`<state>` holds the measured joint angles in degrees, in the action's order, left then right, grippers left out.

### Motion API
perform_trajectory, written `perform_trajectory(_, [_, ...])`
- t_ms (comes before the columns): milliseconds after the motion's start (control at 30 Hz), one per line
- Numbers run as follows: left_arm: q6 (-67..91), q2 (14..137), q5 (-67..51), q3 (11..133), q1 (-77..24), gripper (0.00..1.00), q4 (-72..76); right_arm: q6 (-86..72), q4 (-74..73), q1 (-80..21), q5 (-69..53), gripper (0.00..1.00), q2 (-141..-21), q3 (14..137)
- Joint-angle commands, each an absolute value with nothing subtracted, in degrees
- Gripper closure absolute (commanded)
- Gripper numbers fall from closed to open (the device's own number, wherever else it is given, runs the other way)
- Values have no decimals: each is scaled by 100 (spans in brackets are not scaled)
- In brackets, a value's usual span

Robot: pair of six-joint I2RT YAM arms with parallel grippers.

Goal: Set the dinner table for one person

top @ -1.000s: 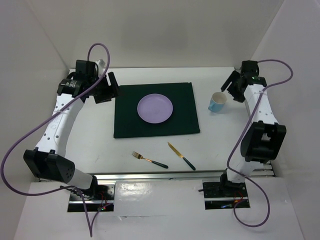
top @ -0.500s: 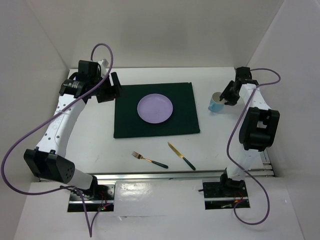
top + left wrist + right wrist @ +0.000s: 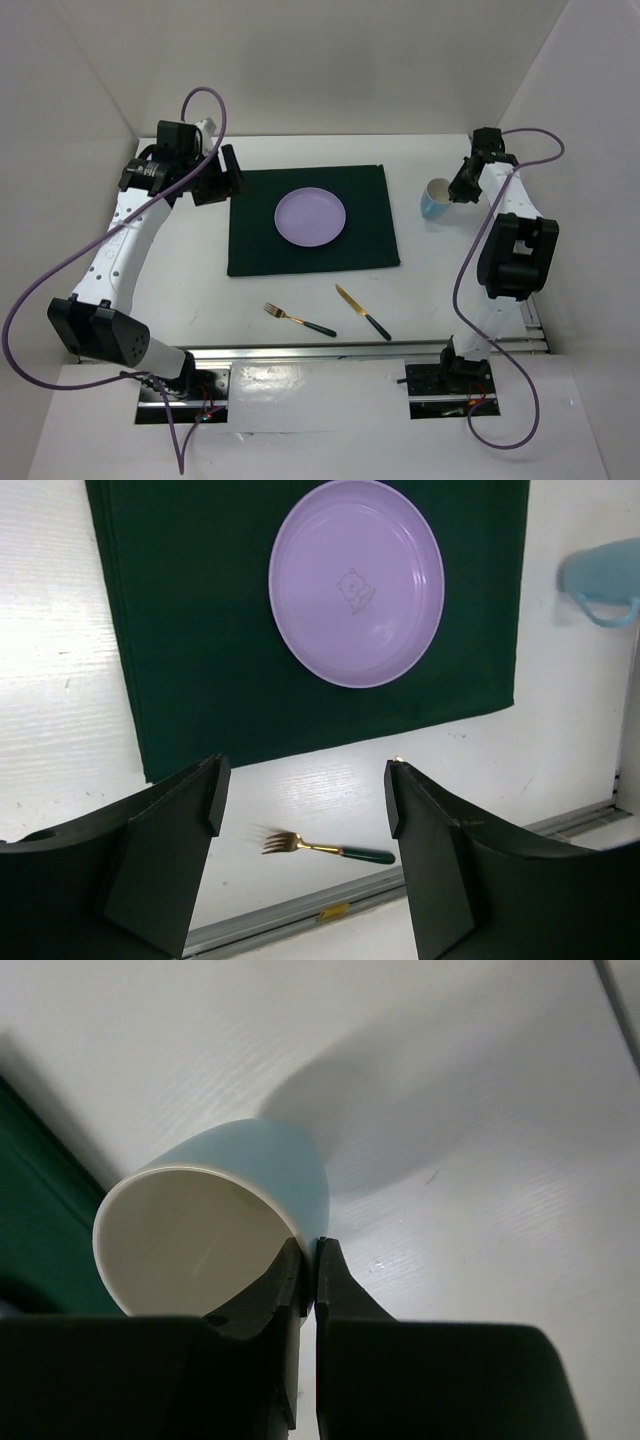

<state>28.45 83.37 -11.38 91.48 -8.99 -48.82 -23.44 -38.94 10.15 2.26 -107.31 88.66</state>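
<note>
The mat's far corner nearest the right gripper lies to the gripper's left in the top view, so the right gripper should swing over that corner next and release the cup (image 3: 434, 202).
A light blue cup (image 3: 434, 202) with a cream inside (image 3: 190, 1240) is held just above the white dinner table (image 3: 190, 280), right of the dark green mat (image 3: 255, 240). My right gripper (image 3: 453, 191) is shut on the cup's rim (image 3: 313, 1260), one finger inside the wall and one outside. A lilac plate (image 3: 311, 217) lies in the middle of the mat. A gold fork (image 3: 299, 319) and a gold knife (image 3: 362, 312), both green-handled, lie near the front edge. My left gripper (image 3: 215, 178) hangs open over the mat's left edge (image 3: 303, 780), holding nothing.
White walls close in the table at the back, left and right. A metal rail (image 3: 330, 350) runs along the near edge by the arm bases. In the left wrist view the plate (image 3: 356, 580), the fork (image 3: 325, 848) and the cup (image 3: 605, 575) show below.
My right gripper has moved in over the cup and shut on its rim. The left arm shifted slightly and stays open.
</note>
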Motion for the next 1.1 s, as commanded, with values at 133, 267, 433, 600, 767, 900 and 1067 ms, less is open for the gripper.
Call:
perform_trajectory(133, [2865,8078,-72,9308,-984,18,-5088,-1934,-4420,-130,606,100,-10880,10765])
perform_trajectory(267, [3075,7919,280,9308,-984,18,-5203,-1986,-4772,-693,677,100,-11582,11766])
perform_trajectory(433, [3296,7454,615,9009,-984,18,-5010,-2293,-5202,-1107,817,100,-12521,12987])
perform_trajectory(600, [3296,7453,667,9009,-984,18,-5079,-2496,-5256,-1283,922,100,-12981,13315])
perform_trajectory(767, [3296,7401,607,8895,-984,18,-5080,-2689,-5133,-1336,976,100,-13096,13202])
perform_trajectory(900, [3243,7348,606,8895,-984,18,-5080,-2865,-4914,-1284,976,100,-13035,12912])
perform_trajectory(1067, [3243,7348,659,8833,-984,18,-5080,-2865,-4860,-1231,976,100,-13086,12911])
